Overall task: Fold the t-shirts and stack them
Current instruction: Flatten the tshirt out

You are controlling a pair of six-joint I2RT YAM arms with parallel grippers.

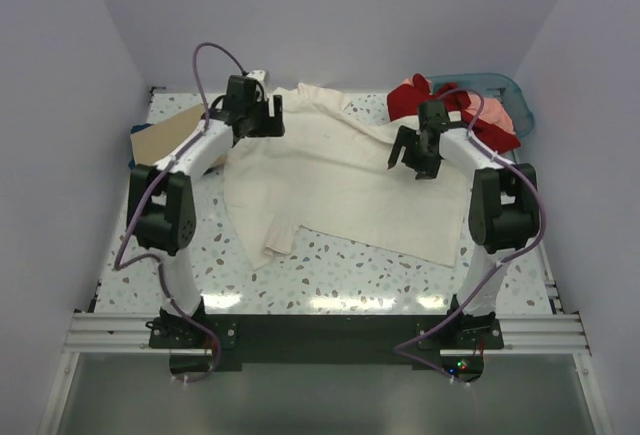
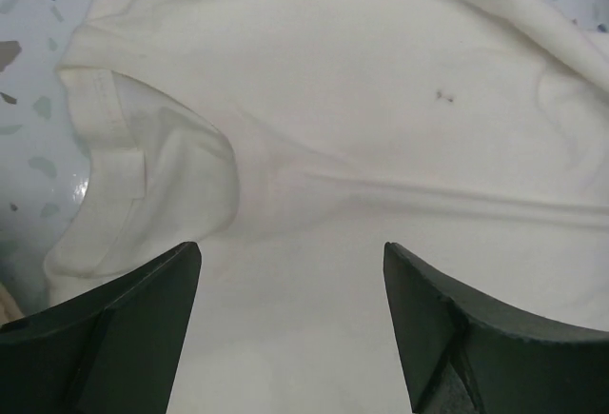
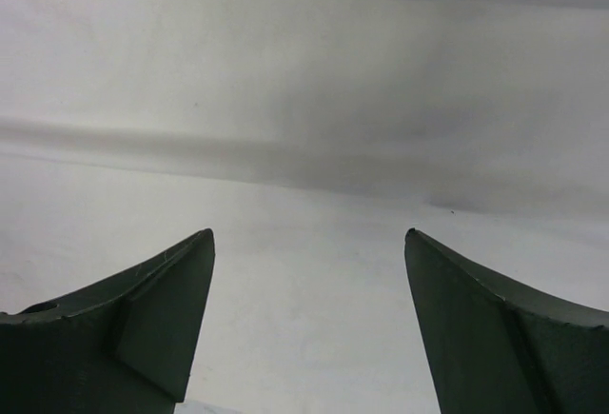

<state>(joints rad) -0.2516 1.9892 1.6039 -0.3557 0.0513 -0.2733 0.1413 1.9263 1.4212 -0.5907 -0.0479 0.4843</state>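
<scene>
The left gripper travels back toward the base and down onto the near tip of the trailing sleeve next, as it juts over bare speckled table.
A large cream t-shirt (image 1: 340,180) lies spread over the middle of the table, with a sleeve trailing toward the near left. My left gripper (image 1: 262,115) hovers open over its far left part. In the left wrist view the collar (image 2: 100,143) lies to the left, and cream cloth shows between the fingers of the left gripper (image 2: 290,252). My right gripper (image 1: 412,160) hangs open above the shirt's right side. In the right wrist view the right gripper (image 3: 309,238) has only smooth cream cloth (image 3: 304,128) below it. Neither gripper holds anything.
A red shirt (image 1: 410,95) and a salmon-pink one (image 1: 497,120) lie bunched at the far right by a teal basket (image 1: 507,88). A tan cardboard piece (image 1: 160,143) on something dark blue (image 1: 137,138) sits at the left edge. Bare speckled table (image 1: 340,275) shows in front.
</scene>
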